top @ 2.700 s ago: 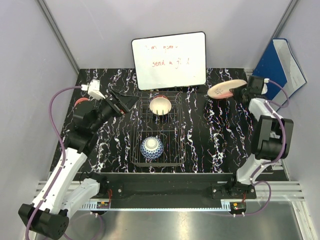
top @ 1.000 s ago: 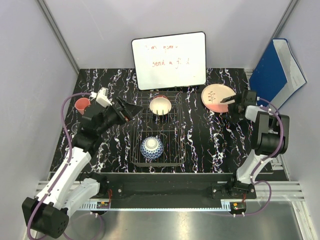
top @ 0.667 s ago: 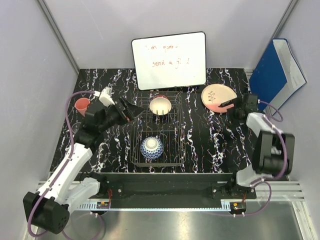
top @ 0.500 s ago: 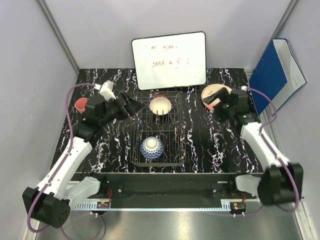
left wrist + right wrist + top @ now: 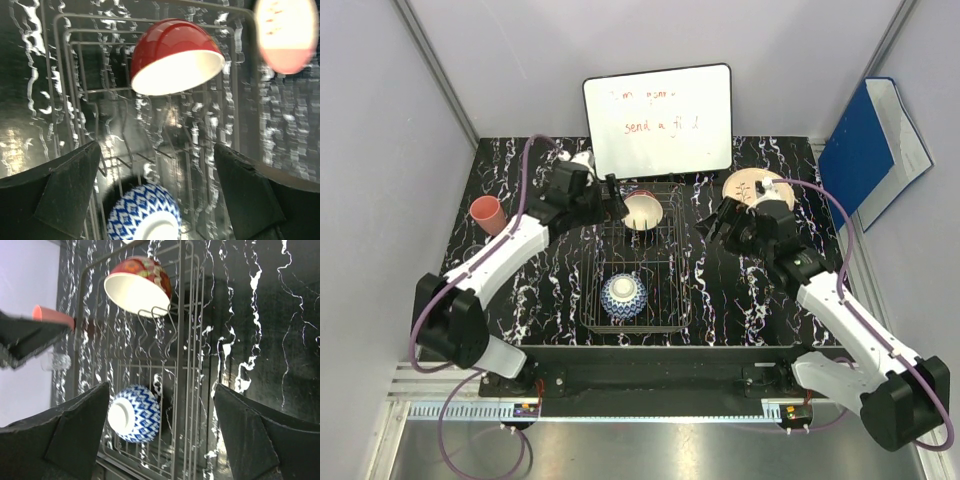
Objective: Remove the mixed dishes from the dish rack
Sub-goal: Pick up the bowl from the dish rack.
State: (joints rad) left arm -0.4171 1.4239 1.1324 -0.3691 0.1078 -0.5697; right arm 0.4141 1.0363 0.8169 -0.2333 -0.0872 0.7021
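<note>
The rim of the cream bowl (image 5: 175, 57) is exposed. My left gripper will next turn and go down onto the cream bowl's rim on the pink cup's side.
The grey wire dish rack (image 5: 670, 262) stands mid-table. At its back a cream bowl with a red outside (image 5: 642, 210) leans on its side, and a blue-and-white bowl (image 5: 623, 296) lies upside down near its front. My left gripper (image 5: 617, 200) hovers open just left of the cream bowl (image 5: 175, 57), with nothing between its fingers. My right gripper (image 5: 712, 226) hangs open and bare off the rack's right side, facing the blue-and-white bowl (image 5: 135, 412). The pale plate (image 5: 752, 188) lies on the table at back right. The pink cup (image 5: 487, 213) stands far left, a small clear glass (image 5: 56, 361) near it.
A whiteboard (image 5: 658, 120) leans against the back wall behind the rack. A blue folder (image 5: 875, 140) stands at the back right corner. The table is black marble-patterned, with grey walls on three sides.
My right gripper let go of the plate at back right and swung left toward the rack. My left arm moved right from the pink cup to the cream bowl.
</note>
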